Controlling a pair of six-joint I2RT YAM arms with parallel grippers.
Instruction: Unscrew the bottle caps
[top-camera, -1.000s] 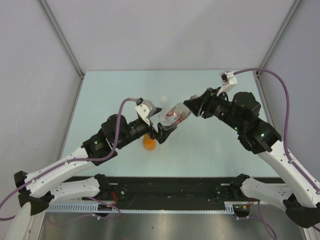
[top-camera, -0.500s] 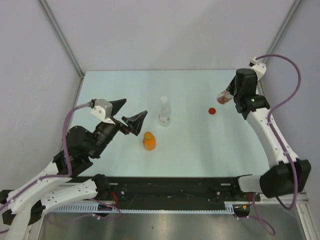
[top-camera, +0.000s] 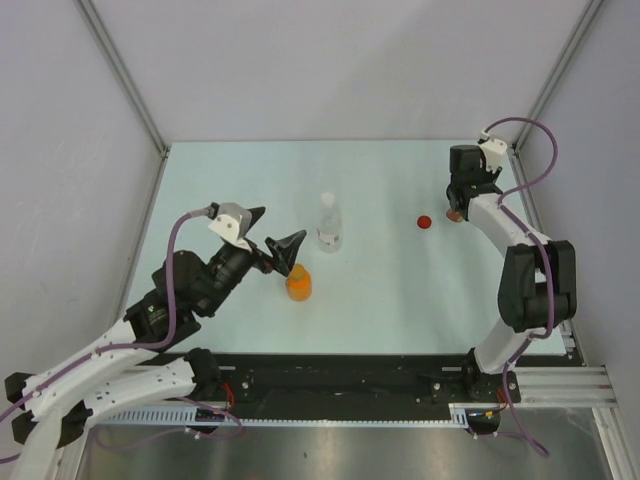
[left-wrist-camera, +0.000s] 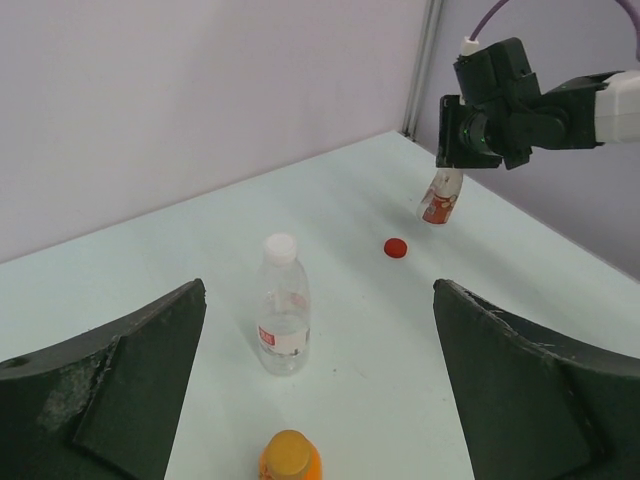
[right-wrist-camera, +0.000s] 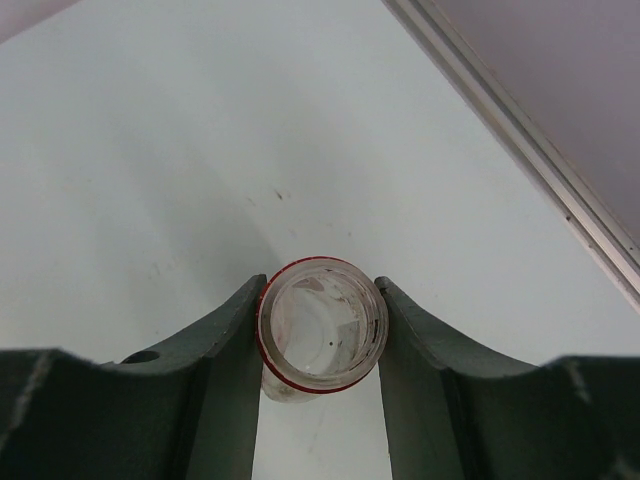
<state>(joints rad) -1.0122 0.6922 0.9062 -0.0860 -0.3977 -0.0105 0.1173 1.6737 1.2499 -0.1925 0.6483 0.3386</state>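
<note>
My right gripper lowers the clear bottle that has its cap off next, shifting slightly toward the red cap, and sets the bottle down.
My right gripper (right-wrist-camera: 322, 330) is shut on the neck of the clear bottle with the red neck ring (right-wrist-camera: 322, 325), which is open-mouthed and capless; it hangs at the far right of the table (top-camera: 456, 212) and shows in the left wrist view (left-wrist-camera: 441, 197). The red cap (top-camera: 424, 222) lies on the table beside it (left-wrist-camera: 396, 248). The clear bottle with pale label (top-camera: 328, 224) stands upright with its white cap (left-wrist-camera: 281, 248) on. The squat orange bottle (top-camera: 298, 283) stands capped (left-wrist-camera: 289, 455). My left gripper (top-camera: 270, 235) is open and empty, just left of the orange bottle.
The pale green table (top-camera: 380, 290) is bounded by a metal frame post (top-camera: 540, 90) and grey walls. The right arm (top-camera: 520, 260) stretches along the right edge.
The right gripper has carried the red-ringed bottle from the middle to the far right and lowered it. The red cap now lies on the table. The left gripper drew back left.
</note>
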